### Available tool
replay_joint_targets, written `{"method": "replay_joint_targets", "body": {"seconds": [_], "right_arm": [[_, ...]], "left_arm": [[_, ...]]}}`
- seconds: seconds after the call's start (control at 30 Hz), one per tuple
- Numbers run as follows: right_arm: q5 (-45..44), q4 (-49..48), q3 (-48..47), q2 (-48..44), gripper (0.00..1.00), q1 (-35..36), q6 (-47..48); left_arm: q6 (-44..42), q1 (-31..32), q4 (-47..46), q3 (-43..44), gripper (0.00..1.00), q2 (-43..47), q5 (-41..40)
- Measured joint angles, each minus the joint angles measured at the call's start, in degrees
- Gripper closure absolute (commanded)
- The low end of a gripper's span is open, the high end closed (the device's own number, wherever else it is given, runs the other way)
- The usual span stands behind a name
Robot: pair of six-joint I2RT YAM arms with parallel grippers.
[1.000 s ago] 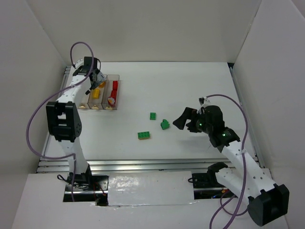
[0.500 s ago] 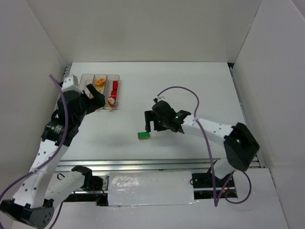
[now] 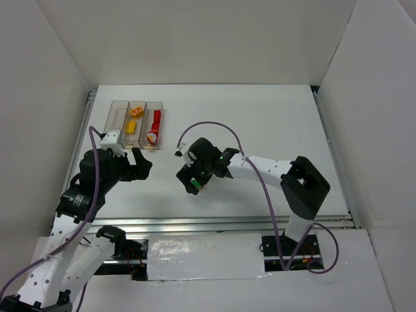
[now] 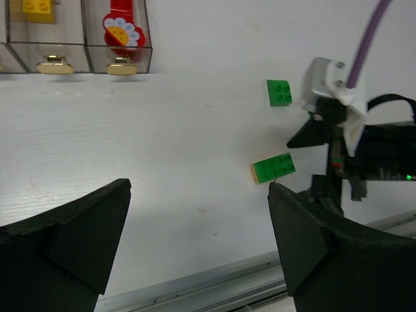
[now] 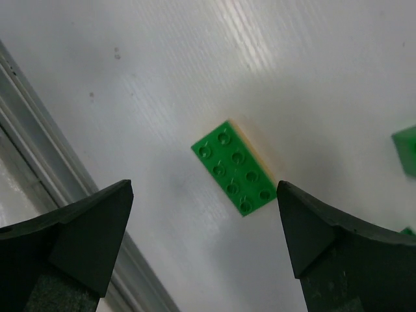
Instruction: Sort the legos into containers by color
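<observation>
The green studded lego point(image 3: 196, 187) is below the open fingers. I will lower my right gripper next and close it on the lego's long sides.
A flat green studded lego point(image 5: 235, 169) lies on the white table, directly under my right gripper point(image 5: 205, 187), which is open and empty with a finger on each side above it. From the top view the right gripper point(image 3: 194, 177) hovers over this lego point(image 3: 196, 187). A second green lego point(image 4: 279, 92) lies beyond it; more green shows at the right wrist view's edge point(image 5: 406, 149). My left gripper point(image 3: 141, 166) is open and empty, near the table's left front. The three clear containers point(image 3: 119, 116) stand at the back left, holding yellow legos point(image 3: 132, 127) and red legos point(image 3: 156, 118).
The left wrist view shows the container fronts point(image 4: 84, 53) with a red flower lego point(image 4: 120, 29) inside. A metal rail point(image 3: 214, 224) runs along the table's near edge. White walls enclose the table on three sides.
My right arm has swept left and now hangs over the flat green lego. My left arm has pulled back from the containers toward the near left, gripper open.
</observation>
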State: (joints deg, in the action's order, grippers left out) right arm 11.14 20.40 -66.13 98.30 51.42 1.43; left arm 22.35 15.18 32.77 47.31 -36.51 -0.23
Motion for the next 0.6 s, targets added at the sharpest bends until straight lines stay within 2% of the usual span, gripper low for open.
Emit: {"method": "replay_joint_targets", "body": {"seconds": [0.23,0.43,0.47,0.53,0.57,0.6], "right_arm": [[-1.84,2.43,-6.62,8.44,0.04,0.09,10.64],[-3.69,5.68,-9.07,12.92,0.15,0.09,14.21],[-3.65,5.99,-9.01,13.25,0.21,0.09,14.38],[-3.58,5.99,-8.39,13.29,0.40,0.09,14.78],[-3.67,6.01,-8.31,13.29,0.55,0.09,14.78],[-3.87,5.86,-8.31,13.29,0.60,0.09,14.82]], "left_arm": [[-1.66,0.00,-1.14,-0.50,0.00,0.66,4.79],[-2.75,0.00,-1.44,-0.50,0.01,0.79,6.49],[-2.80,0.00,-1.49,-0.50,0.00,0.85,6.64],[-2.86,0.00,-1.49,-0.50,0.01,1.09,6.97],[-2.86,0.00,-1.49,-0.50,0.00,1.09,7.06],[-2.89,0.00,-1.49,-0.50,0.01,1.09,7.17]]}}
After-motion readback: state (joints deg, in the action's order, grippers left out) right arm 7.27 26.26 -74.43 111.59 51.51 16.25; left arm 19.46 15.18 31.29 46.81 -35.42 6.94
